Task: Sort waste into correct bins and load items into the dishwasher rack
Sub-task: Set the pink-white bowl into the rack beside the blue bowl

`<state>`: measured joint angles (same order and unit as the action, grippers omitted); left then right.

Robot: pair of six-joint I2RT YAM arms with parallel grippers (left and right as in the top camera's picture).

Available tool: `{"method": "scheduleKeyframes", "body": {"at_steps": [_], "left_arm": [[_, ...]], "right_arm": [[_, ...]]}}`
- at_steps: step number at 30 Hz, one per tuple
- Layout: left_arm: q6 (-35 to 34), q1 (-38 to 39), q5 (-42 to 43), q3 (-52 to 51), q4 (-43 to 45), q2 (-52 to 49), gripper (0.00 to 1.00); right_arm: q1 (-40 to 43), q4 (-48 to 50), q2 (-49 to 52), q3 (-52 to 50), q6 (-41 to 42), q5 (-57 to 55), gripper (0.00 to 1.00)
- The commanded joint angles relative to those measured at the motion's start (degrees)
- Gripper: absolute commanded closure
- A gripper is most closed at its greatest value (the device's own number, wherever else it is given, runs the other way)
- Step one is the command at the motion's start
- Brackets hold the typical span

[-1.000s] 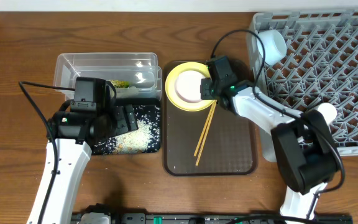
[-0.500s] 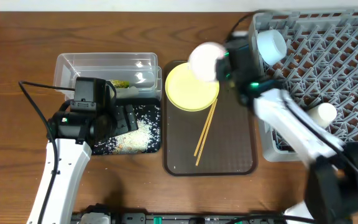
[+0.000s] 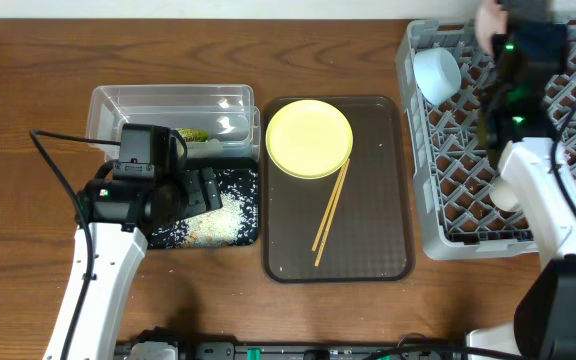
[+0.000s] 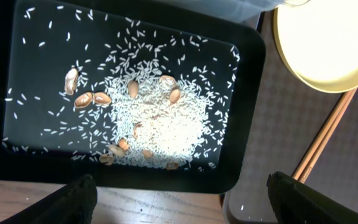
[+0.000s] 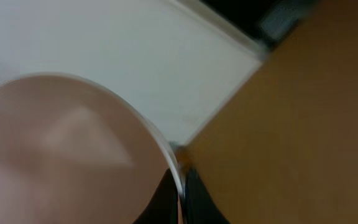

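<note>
Next, my right gripper lowers toward the light blue bowl point(image 3: 435, 72) and releases the white bowl's rim over the rack's empty wires beside it. They lie below my gripper.
My right gripper point(image 3: 501, 25) is shut on the rim of the white bowl point(image 3: 486, 17) and holds it, blurred, over the far edge of the grey dishwasher rack point(image 3: 568, 130). The right wrist view shows the bowl point(image 5: 67, 155) pinched between the fingers point(image 5: 180, 190). A light blue bowl point(image 3: 435, 72) and a small pale cup point(image 3: 506, 193) sit in the rack. The yellow plate point(image 3: 309, 138) and chopsticks point(image 3: 329, 211) lie on the brown tray point(image 3: 388, 230). My left gripper point(image 3: 203, 190) is open above the black tray-bin point(image 3: 245, 180) of rice scraps point(image 3: 223, 215).
The clear tub point(image 3: 168, 105) behind the black tray-bin holds the green-yellow wrapper point(image 3: 192, 135). In the left wrist view the open gripper point(image 4: 179, 199) is over the tray-bin's near rim point(image 4: 241, 56), with rice point(image 4: 160, 121), brown nut-like bits, the plate point(image 4: 328, 43) and chopsticks point(image 4: 325, 140).
My right gripper lifted the white bowl off the yellow plate and carried it right and back, over the rack. The left arm has not moved.
</note>
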<state>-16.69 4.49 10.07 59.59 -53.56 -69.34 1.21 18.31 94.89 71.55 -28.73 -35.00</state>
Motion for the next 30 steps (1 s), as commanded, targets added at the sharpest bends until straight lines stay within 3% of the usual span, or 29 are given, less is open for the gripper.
{"method": "scheduleKeyframes", "body": {"at_steps": [1,7,18,30], "left_arm": [[-0.31,-0.35,-0.92,0.26,-0.15,0.0,0.1],[-0.33,-0.35,-0.9,0.26,-0.2,0.0,0.11],[-0.33,-0.35,-0.9,0.26,-0.11,0.0,0.11],[-0.33,-0.35,-0.9,0.24,-0.15,0.0,0.11]], "right_arm": [[3.04,3.54,3.13,0.07,-7.52,-0.96,0.99],[6.54,13.0,10.91,0.07,-13.62,-0.94,0.99],[5.05,18.21,22.82,0.07,-13.14,-1.25,0.99],[2.23,19.12,25.14,0.07,-13.14,-4.96,0.99]]}}
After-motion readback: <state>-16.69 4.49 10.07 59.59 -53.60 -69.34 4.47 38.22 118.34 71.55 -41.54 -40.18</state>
